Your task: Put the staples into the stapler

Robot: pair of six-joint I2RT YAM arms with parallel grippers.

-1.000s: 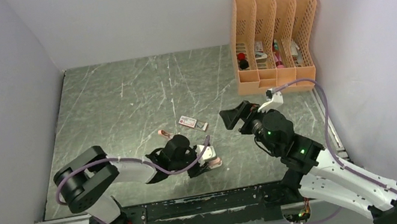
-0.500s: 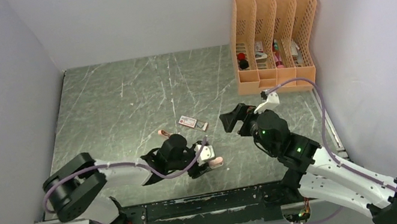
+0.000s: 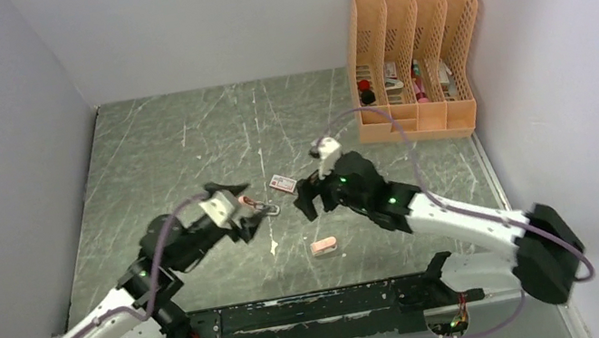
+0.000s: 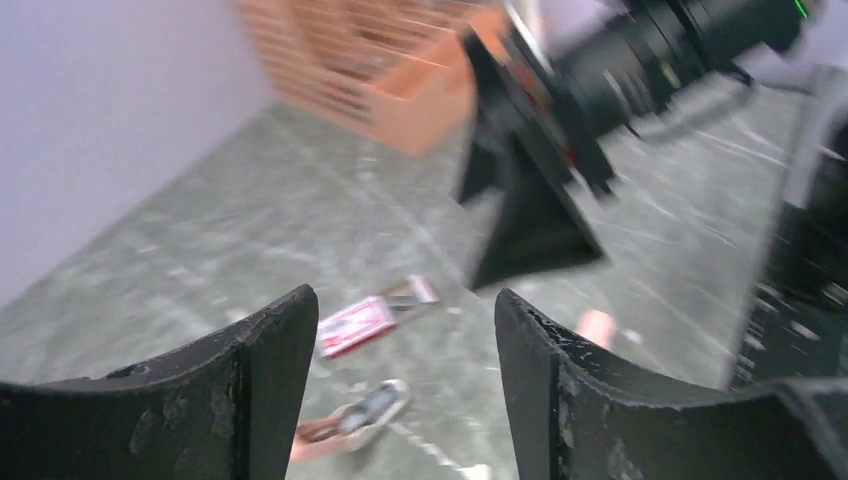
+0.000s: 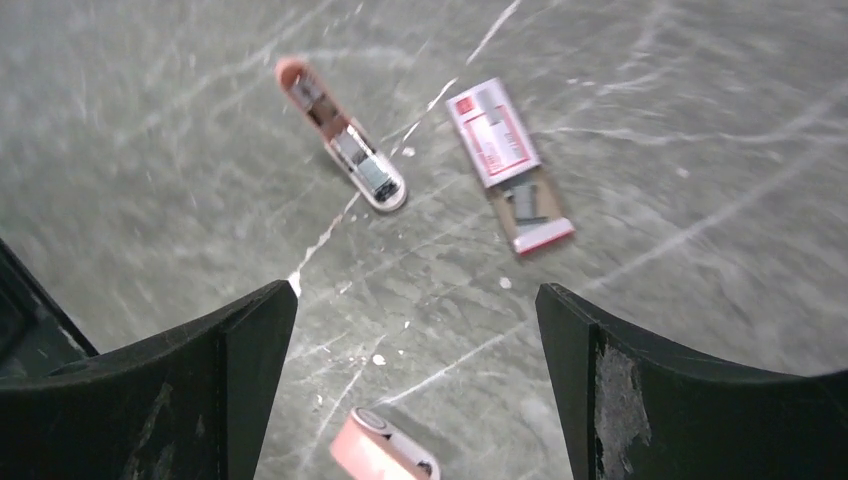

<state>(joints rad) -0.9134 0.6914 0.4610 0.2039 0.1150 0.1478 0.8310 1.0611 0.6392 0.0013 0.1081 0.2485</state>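
My right gripper goes left in the top view and down onto the opened stapler's white end (image 3: 273, 211) (image 5: 384, 190) next, turning since it lies slanted to my fingers.
The staples box (image 3: 284, 183), red and white with its grey tray pulled out, lies mid-table; it also shows as the box (image 5: 508, 165) and, blurred, the box (image 4: 365, 322). A salmon-pink stapler (image 3: 254, 203) lies opened flat to its left, its metal channel showing on the stapler (image 5: 340, 135). A second pink stapler (image 3: 323, 246) rests on the table nearer the front, also seen as the stapler (image 5: 380, 455). My left gripper (image 3: 239, 211) hovers open and empty by the opened stapler (image 4: 355, 420); its jaws (image 4: 405, 300) stand apart. My right gripper (image 3: 308, 197) hangs open and empty just right of the box (image 5: 417, 295).
An orange slotted desk organizer (image 3: 411, 58) with small items stands at the back right against the wall. Grey walls close in the left, back and right sides. The black mounting rail (image 3: 301, 307) runs along the front edge.
My left gripper opened and let go of the second pink stapler, which now lies on the table, then swung back and left to the opened stapler. My right arm moved left toward the box.
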